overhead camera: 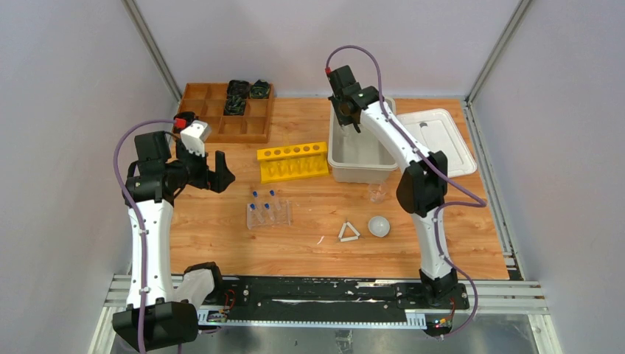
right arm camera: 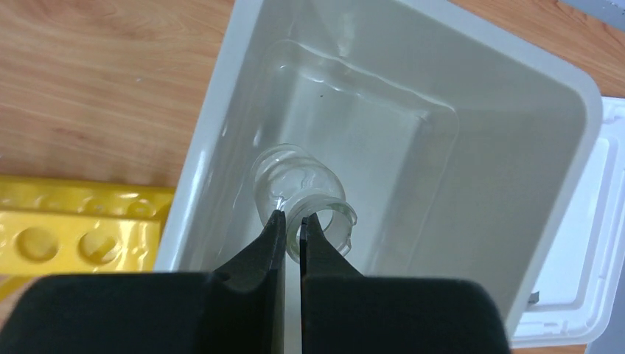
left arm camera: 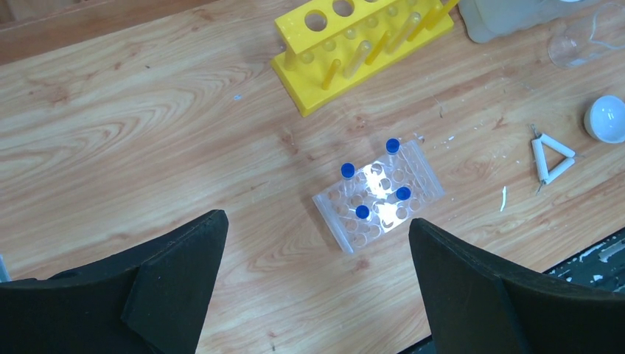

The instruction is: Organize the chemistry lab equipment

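The right gripper will lower the hanging beaker onto the white bin's empty bottom below it and release the beaker's rim there.
My right gripper (right arm camera: pixel 292 220) is shut on the rim of a small clear glass beaker (right arm camera: pixel 295 181), which hangs tilted over the inside of the white bin (right arm camera: pixel 516 184). In the top view that gripper (overhead camera: pixel 346 110) is above the bin's back left corner. A second beaker (overhead camera: pixel 378 193) stands on the table in front of the bin. The clear tube rack (overhead camera: pixel 268 214) holds several blue-capped tubes (left arm camera: pixel 366 193). The white triangle frame (overhead camera: pixel 349 233) and white round dish (overhead camera: pixel 379 226) lie to its right. My left gripper (left arm camera: pixel 317 219) hangs open above the table, left of the rack.
A yellow six-hole rack (overhead camera: pixel 292 162) stands left of the bin (overhead camera: pixel 354 158). The bin's white lid (overhead camera: pixel 442 140) lies to its right. A wooden compartment tray (overhead camera: pixel 221 110) with black items sits at the back left. A small white scrap (left arm camera: pixel 503 199) lies near the triangle.
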